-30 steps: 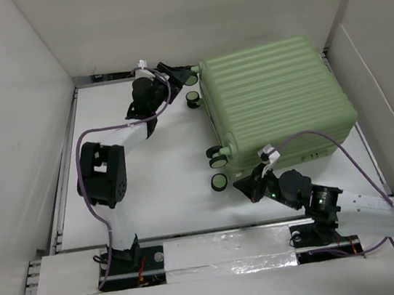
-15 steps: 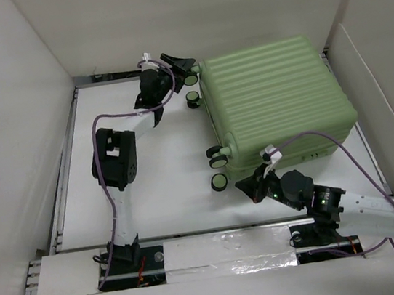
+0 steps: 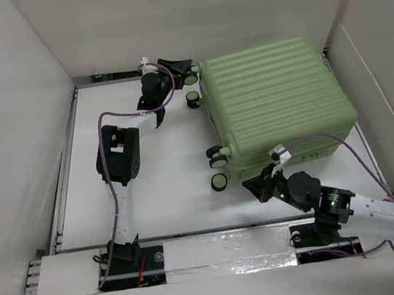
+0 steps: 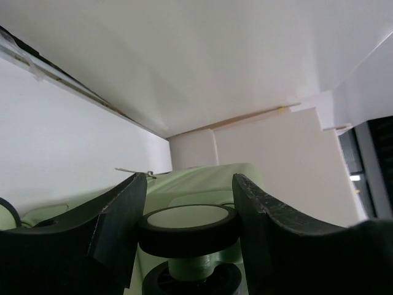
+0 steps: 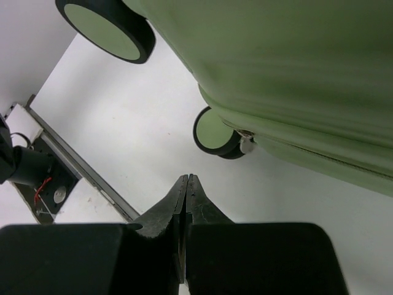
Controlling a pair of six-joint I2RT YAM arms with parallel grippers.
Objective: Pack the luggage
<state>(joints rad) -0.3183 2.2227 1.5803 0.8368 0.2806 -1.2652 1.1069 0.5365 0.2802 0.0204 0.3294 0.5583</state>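
The left gripper drags the suitcase's wheel back and left in the top view next, swinging the suitcase around, as bare tabletop [image 3: 164,133] lies beside the suitcase's wheels.
The luggage [image 3: 275,100], a closed pale green ribbed suitcase, lies flat at the table's far right; it also fills the top of the right wrist view [image 5: 276,61]. My left gripper [image 3: 185,70] is at its far left corner. In the left wrist view both fingers [image 4: 123,215] press the rim of a black caster wheel [image 4: 187,224], so my left gripper [image 4: 188,178] is shut on it. My right gripper [image 3: 250,186] hovers by the near left corner, shut and empty [image 5: 186,177], just short of a near wheel [image 5: 215,134].
White walls enclose the table on the left, back and right. A second far wheel [image 3: 194,99] and two near wheels [image 3: 218,160] [image 3: 219,182] stick out of the suitcase's left side. Bare white tabletop [image 3: 164,174] lies left of the suitcase. Purple cables trail from both arms.
My left arm stretched further toward the suitcase's far corner, and its jaws narrowed from wide open onto the caster wheel. My right gripper drifted slightly right and nearer, still shut.
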